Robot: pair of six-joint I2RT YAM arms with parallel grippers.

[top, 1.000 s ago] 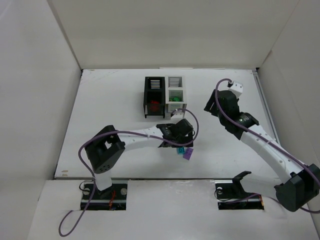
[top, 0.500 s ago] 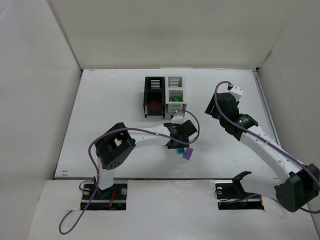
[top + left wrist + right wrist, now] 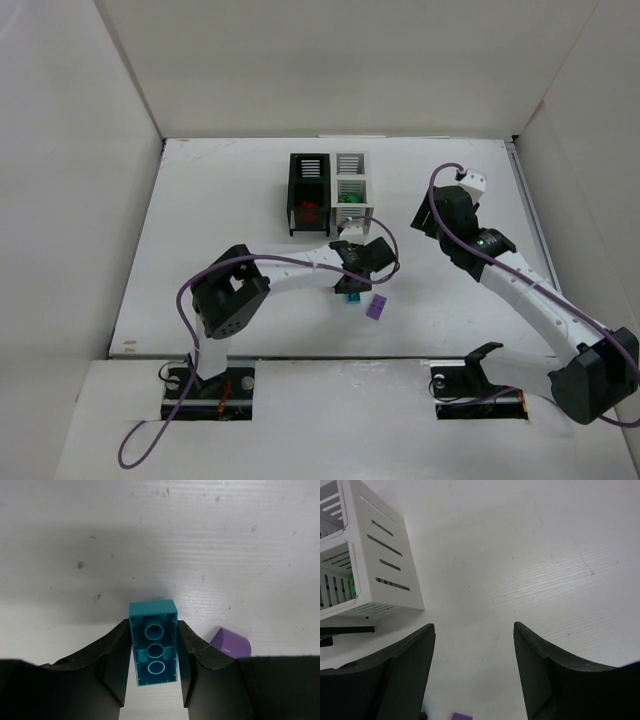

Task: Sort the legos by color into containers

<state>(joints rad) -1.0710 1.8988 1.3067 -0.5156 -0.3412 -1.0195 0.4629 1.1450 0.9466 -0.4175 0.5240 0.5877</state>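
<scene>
The left gripper rises next and carries the teal lego (image 3: pixel 352 297) outward over the black container's far section (image 3: pixel 311 167) to release it, since red legos occupy the near one.
My left gripper (image 3: pixel 153 626) is shut on a teal lego (image 3: pixel 153 650), its hollow underside facing the wrist camera and its long sides pinched by both fingers. From above, the left gripper (image 3: pixel 357 272) is in front of the containers, the teal lego (image 3: pixel 352 297) just below it. A purple lego (image 3: pixel 231 644) lies right beside it on the table (image 3: pixel 376 307). The black container (image 3: pixel 308 195) holds red legos (image 3: pixel 309 213); the white container (image 3: pixel 351 188) holds green ones (image 3: pixel 349 199). My right gripper (image 3: pixel 474 627) hangs open and empty right of the white container (image 3: pixel 375 555).
White walls enclose the table (image 3: pixel 230 200) on three sides. The two containers stand side by side at the back centre. The right arm (image 3: pixel 520 285) stretches diagonally across the right side. In the right wrist view the purple lego (image 3: pixel 462 716) shows at the bottom edge.
My left gripper went from open to shut on the teal lego and shifted slightly toward it. The right arm has hardly moved.
</scene>
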